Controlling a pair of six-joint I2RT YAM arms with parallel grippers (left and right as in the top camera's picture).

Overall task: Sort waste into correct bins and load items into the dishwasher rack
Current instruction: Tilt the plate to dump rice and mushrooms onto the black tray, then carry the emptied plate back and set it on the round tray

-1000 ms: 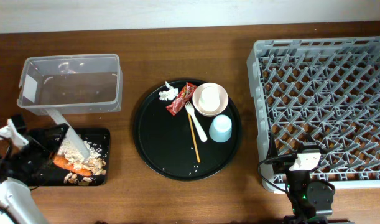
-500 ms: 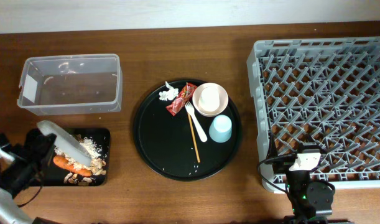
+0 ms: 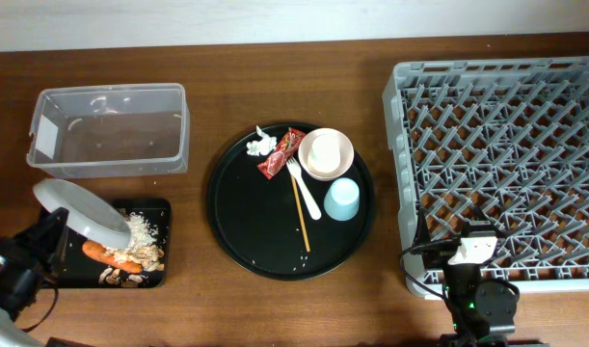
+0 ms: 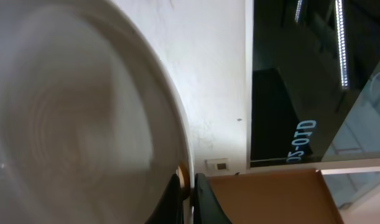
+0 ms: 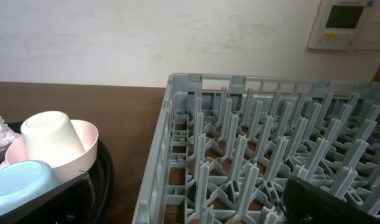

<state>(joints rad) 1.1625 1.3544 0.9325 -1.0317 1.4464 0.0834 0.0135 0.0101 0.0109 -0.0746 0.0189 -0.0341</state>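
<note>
The bare bottom of the round black tray is to the right of my left gripper in the overhead view, so I should carry the plate (image 3: 78, 206) there, lower it flat and let go of it.
My left gripper (image 3: 53, 233) is shut on the rim of the pale round plate (image 3: 78, 206) and holds it tilted over the left end of the shallow black tray (image 3: 70, 275). In the left wrist view the jaws (image 4: 186, 186) pinch the plate (image 4: 78, 124). The tray holds white rice (image 3: 142, 228), an orange carrot (image 3: 105, 254) and brownish bits (image 3: 132, 275). My right gripper (image 5: 190, 208) is open and empty at the front edge of the grey rack (image 3: 506, 164), which also shows in the right wrist view (image 5: 252, 143).
The clear tub (image 3: 111, 130) stands behind the black tray. The round black tray (image 3: 238, 226) holds a red wrapper (image 3: 280, 154), a crumpled paper (image 3: 262, 145), a pink bowl (image 3: 340, 164) with a small white cup (image 3: 323, 150) in it, a blue cup (image 3: 342, 200), a fork (image 3: 304, 188) and chopsticks (image 3: 301, 214).
The left gripper has drawn back to the left with the plate. The plate has turned from nearly edge-on to a flatter tilt. The right arm has not moved.
</note>
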